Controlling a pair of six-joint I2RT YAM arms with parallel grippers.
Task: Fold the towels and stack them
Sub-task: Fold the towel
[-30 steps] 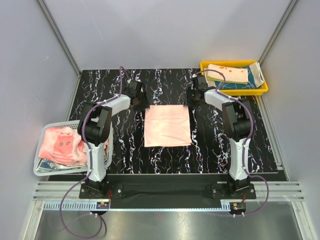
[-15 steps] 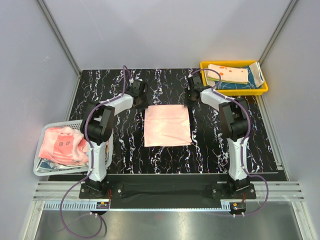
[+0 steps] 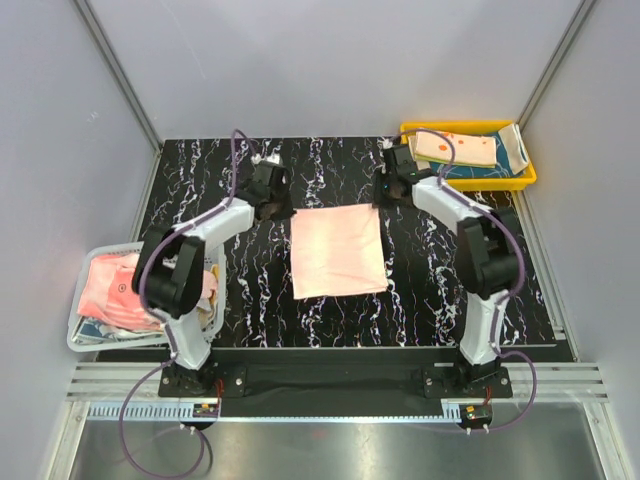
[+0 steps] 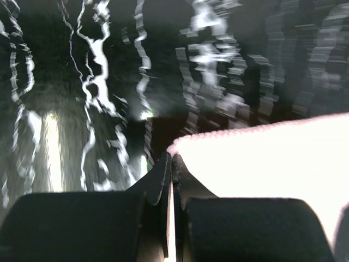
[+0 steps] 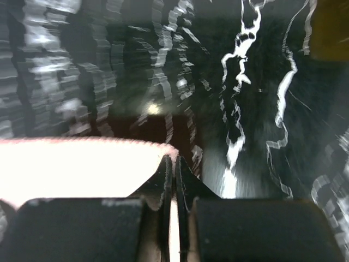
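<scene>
The pink towel lies unfolded with its far corner pinched, so I will move my right gripper back over the towel toward its near edge and let go there.
A pale pink towel is spread, its far edge lifted, in the middle of the black marbled table. My left gripper is shut on its far left corner, and in the left wrist view the gripper pinches the towel's edge. My right gripper is shut on the far right corner. The right wrist view shows that gripper with the pink towel's hem caught at its tips. Both wrist views are blurred.
A yellow tray at the back right holds an orange-and-cream towel on a teal one. A white mesh basket at the near left holds a pink cartoon towel and others.
Both grippers have closed on the pink towel's far corners. Both arms have risen, and the towel has shifted slightly to the right.
</scene>
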